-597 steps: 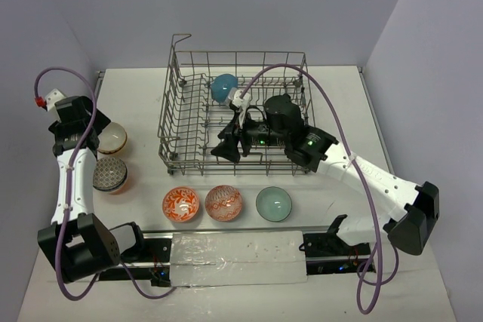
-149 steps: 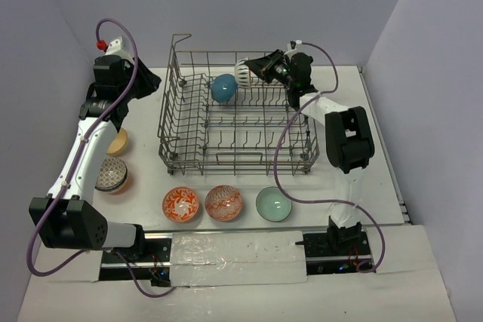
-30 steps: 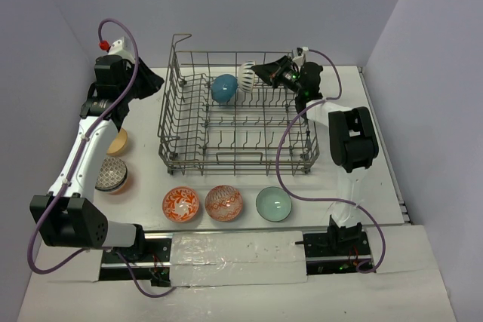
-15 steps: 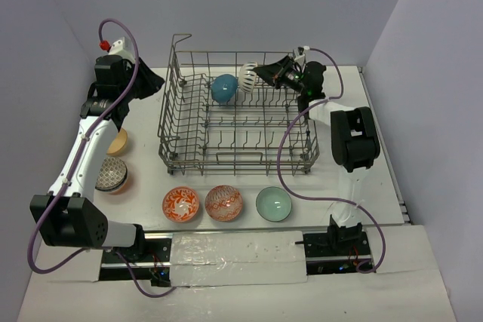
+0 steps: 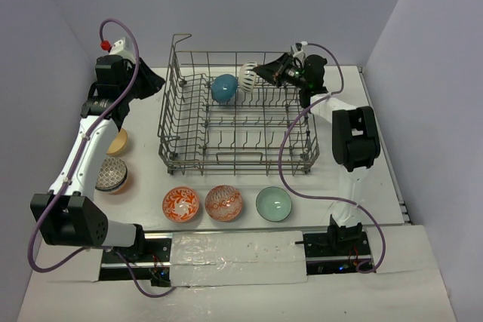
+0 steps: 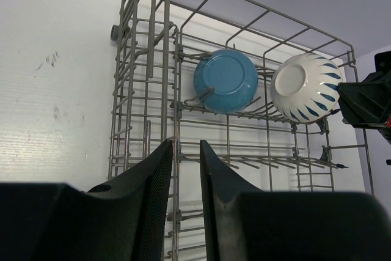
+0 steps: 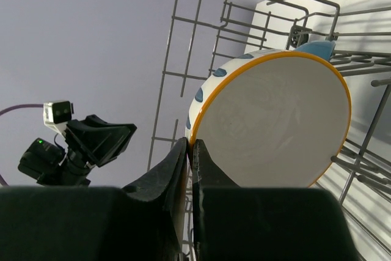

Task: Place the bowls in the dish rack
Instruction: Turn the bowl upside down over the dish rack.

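Note:
The back-row wires of the dish rack beside the teal-blue bowl are free. My right gripper should next set the white striped bowl [image 5: 248, 76] down onto them, then let go of the white striped bowl's rim.
The grey wire dish rack [image 5: 189, 157] stands mid-table. A teal-blue bowl [image 5: 223, 88] leans on edge in its back row, and its underside faces the left wrist camera [image 6: 226, 81]. Beside it, a white striped bowl [image 5: 248, 76] with an orange rim [image 7: 275, 126] is on edge, and my right gripper [image 5: 262, 73] is shut on its rim [image 7: 190, 143]. I cannot tell whether it rests on the tines. My left gripper [image 5: 155, 81] hovers outside the rack's left wall, narrowly open and empty [image 6: 186, 146].
On the table left of the rack lie a tan bowl [image 5: 118, 142] and a black-white patterned bowl [image 5: 111, 176]. In front of the rack sit two orange-red patterned bowls [image 5: 181, 203] [image 5: 223, 203] and a pale green bowl [image 5: 273, 203]. Walls close in on both sides.
The right wrist has moved well toward the back, and the striped bowl is now at the back of the rack. The left arm has risen and moved toward the back.

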`<state>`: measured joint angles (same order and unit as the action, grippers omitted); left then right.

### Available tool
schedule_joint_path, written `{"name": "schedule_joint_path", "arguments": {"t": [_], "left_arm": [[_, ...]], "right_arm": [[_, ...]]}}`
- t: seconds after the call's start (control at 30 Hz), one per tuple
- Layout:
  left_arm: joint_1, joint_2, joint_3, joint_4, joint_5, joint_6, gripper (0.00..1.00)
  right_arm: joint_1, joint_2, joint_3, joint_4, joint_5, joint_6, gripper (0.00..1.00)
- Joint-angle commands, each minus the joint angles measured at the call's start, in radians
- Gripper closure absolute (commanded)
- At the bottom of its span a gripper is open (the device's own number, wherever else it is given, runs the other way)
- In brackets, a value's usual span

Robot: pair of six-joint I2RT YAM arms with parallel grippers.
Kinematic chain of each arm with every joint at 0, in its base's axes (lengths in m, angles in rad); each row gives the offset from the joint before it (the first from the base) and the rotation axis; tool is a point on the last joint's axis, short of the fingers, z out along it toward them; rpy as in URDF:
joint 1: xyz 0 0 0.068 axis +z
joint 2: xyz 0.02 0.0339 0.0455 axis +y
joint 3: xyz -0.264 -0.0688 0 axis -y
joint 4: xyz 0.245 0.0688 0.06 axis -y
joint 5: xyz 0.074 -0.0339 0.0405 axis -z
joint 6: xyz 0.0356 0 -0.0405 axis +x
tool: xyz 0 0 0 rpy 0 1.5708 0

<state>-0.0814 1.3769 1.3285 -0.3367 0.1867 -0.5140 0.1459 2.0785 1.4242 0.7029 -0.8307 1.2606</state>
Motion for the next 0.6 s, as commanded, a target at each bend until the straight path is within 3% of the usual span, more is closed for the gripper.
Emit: {"name": "schedule_joint_path", "arguments": {"t": [0.0,0.57], "left_arm": [[0.006,0.004,-0.008,0.044,0.013,-0.008,0.7],[0.006,0.008,-0.006,0.042,0.011,-0.006,0.7]], "right_arm": [[-0.005,0.032,0.042,-0.117,-0.077,-0.075,1.0],[-0.034,0.127,0.169,-0.203,-0.229,-0.09,1.0]]}}
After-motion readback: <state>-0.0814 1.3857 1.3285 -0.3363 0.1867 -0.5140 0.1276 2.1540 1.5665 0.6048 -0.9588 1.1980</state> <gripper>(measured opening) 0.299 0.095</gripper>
